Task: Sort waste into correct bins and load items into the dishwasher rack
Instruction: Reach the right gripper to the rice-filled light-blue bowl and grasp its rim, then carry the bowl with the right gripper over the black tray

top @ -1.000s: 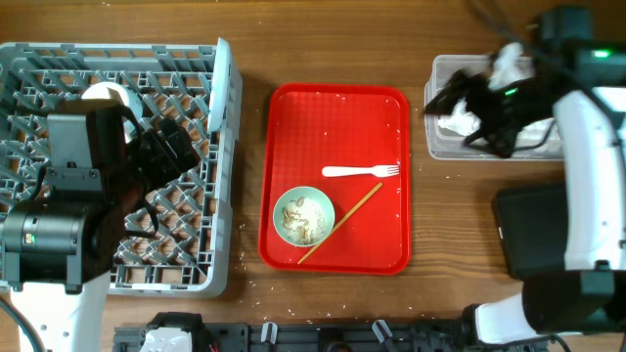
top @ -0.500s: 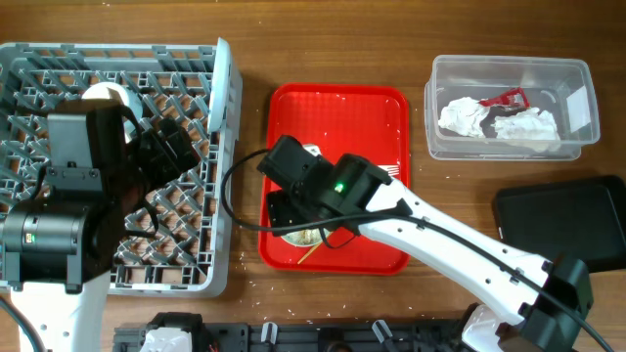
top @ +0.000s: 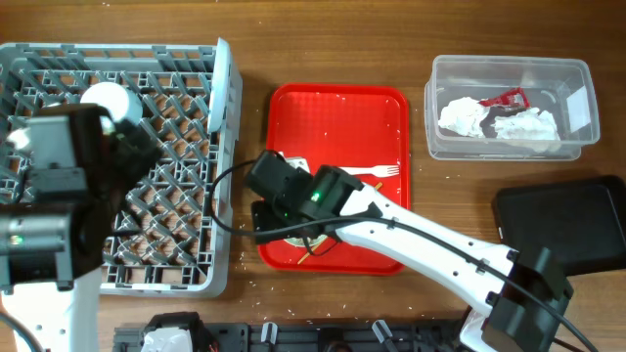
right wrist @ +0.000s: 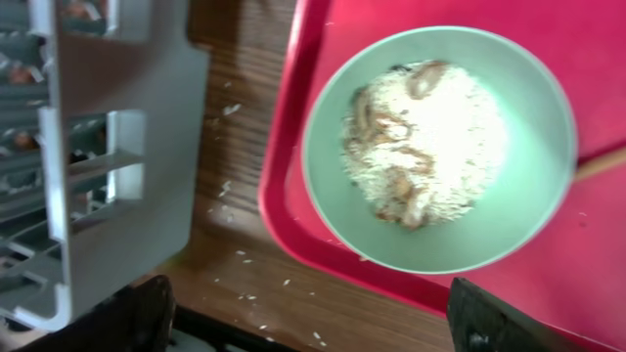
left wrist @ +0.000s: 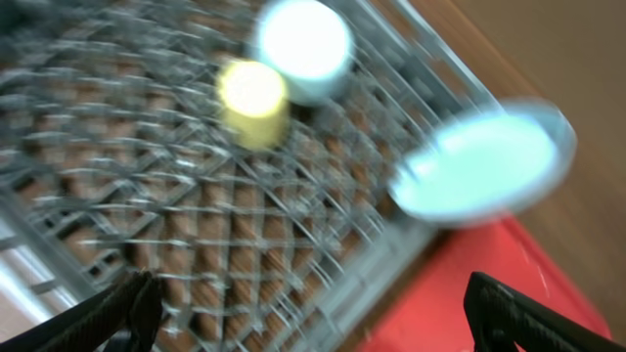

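I next need to lower my right gripper onto the green bowl's rim on the bowl's side (right wrist: 307, 157) toward the dishwasher rack.
The pale green bowl (right wrist: 437, 147) holds beige rice and food scraps and sits at the near left corner of the red tray (right wrist: 323, 39). My right gripper (right wrist: 313, 328) is open and empty just above it; in the overhead view the right arm (top: 293, 196) hides the bowl. The white fork (top: 383, 172) lies on the tray. My left gripper (left wrist: 313, 328) is open and empty over the grey dishwasher rack (top: 176, 264). In the rack are the yellow cup (left wrist: 252, 90), the upturned light blue bowl (left wrist: 303, 37) and the plate (left wrist: 479, 166) on edge. Napkins (top: 489, 119) and the red wrapper (top: 504, 98) lie in the clear tub (top: 438, 73).
The black bin (top: 562, 225) stands at the right, near the right arm's base. A wooden stick (right wrist: 599, 161) lies on the tray beside the green bowl. Rice crumbs are scattered on the wood (right wrist: 245, 264) between tray and rack.
My right arm has swung from the clear tub across to the tray and now hovers over the green bowl. My left arm has shifted over the rack and is blurred by motion.
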You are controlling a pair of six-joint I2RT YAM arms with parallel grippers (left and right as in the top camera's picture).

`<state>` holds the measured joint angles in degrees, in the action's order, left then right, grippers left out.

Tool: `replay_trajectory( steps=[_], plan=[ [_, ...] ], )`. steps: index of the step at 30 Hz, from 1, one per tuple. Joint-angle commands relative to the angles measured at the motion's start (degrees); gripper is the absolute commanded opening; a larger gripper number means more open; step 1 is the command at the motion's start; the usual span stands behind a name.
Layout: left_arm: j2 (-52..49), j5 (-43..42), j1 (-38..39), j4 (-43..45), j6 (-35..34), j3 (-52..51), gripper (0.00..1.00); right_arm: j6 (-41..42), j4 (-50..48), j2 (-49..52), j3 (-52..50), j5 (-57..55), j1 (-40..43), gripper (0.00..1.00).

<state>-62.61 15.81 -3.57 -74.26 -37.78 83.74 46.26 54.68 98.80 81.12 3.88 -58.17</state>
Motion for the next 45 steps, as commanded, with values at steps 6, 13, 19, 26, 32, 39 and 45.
replay_trajectory(
  steps=[6, 13, 19, 26, 32, 39, 45],
  plan=[
    [0.2, 4.2, -17.0, -4.8, -4.7, 0.4, 1.00, -3.2, -2.2, 6.3, -0.2, -6.1, -5.0, 0.83],
    [0.2, 4.2, -17.2, -4.8, -4.7, 0.4, 1.00, -14.5, -1.5, 7.6, -0.2, -10.3, -5.1, 0.61],
    [0.2, 4.2, -17.2, -4.8, -4.7, 0.4, 1.00, -16.9, -3.7, 9.0, -2.9, -10.3, -5.1, 0.49],
    [0.2, 4.2, -17.2, -4.8, -4.7, 0.4, 1.00, -16.3, -7.4, 9.7, -5.9, -9.8, -5.2, 0.39],
    [0.2, 4.2, -17.2, -4.8, -4.7, 0.4, 1.00, -16.3, -7.9, 12.5, -5.9, -9.9, -5.2, 0.33],
    [0.2, 4.2, -17.2, -4.8, -4.7, 0.4, 1.00, -16.1, -7.3, 12.7, -5.7, -9.8, -5.2, 0.08],
    [0.2, 4.2, -17.2, -4.8, -4.7, 0.4, 1.00, -16.1, -6.4, 12.7, -5.2, -10.5, -5.2, 0.04]
  ],
)
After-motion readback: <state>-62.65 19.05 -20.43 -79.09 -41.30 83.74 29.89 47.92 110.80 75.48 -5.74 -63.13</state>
